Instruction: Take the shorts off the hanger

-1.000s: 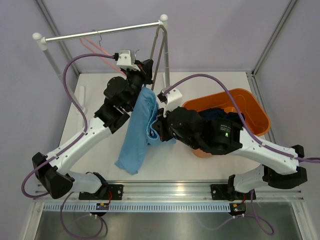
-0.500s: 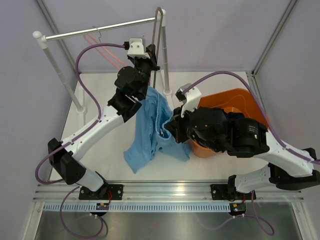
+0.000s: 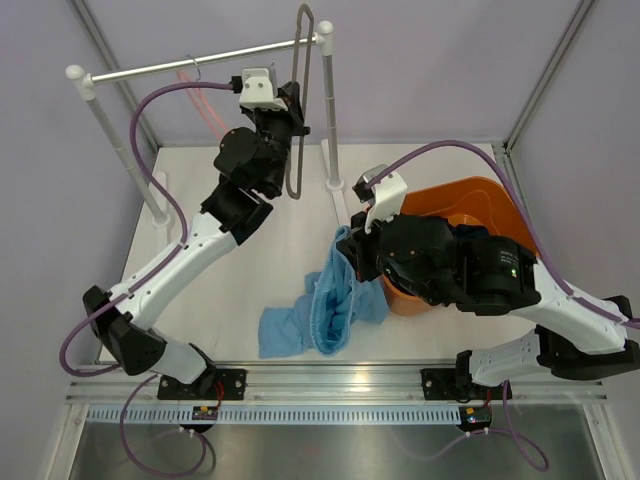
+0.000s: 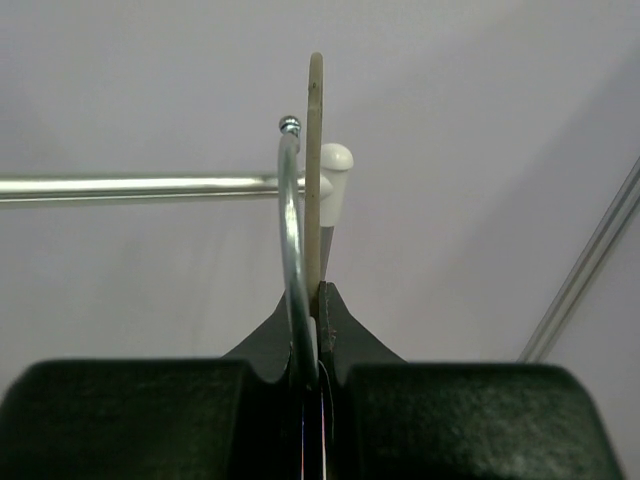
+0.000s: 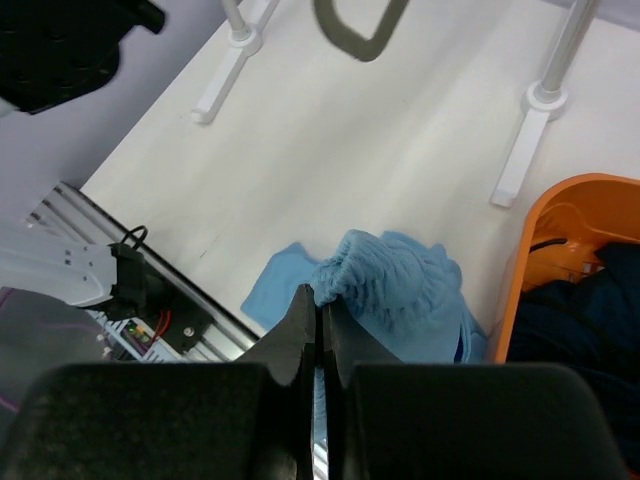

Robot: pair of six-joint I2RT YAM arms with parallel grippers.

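Note:
The right gripper lifts the sky blue shorts, already off the hanger, next, then swings over the orange bin (image 5: pixel 588 296), lowers and opens.
My left gripper (image 3: pixel 291 112) is shut on a bare grey hanger (image 3: pixel 297 150), held upright beside the rail's right post. In the left wrist view the fingers (image 4: pixel 345 320) clamp the beige hanger (image 4: pixel 315 150) and its metal hook (image 4: pixel 290 230). My right gripper (image 3: pixel 347 240) is shut on the waistband of the light sky blue shorts (image 3: pixel 325 305), which drape down and pile on the table. They show bunched at the jaws in the right wrist view (image 5: pixel 400 290). The dark navy shorts (image 5: pixel 575 320) lie in the orange bin (image 3: pixel 505 215).
A metal rail (image 3: pixel 200 62) on two white posts spans the back, with a pink hanger (image 3: pixel 200 100) on it. The post feet (image 5: pixel 520 160) stand on the white table. The orange bin sits at the right, and an aluminium rail (image 3: pixel 340 385) runs along the near edge.
The light blue shorts came off the hanger. My right gripper kept hold of them and rose a little, and my left gripper lifted the bare hanger up toward the rail.

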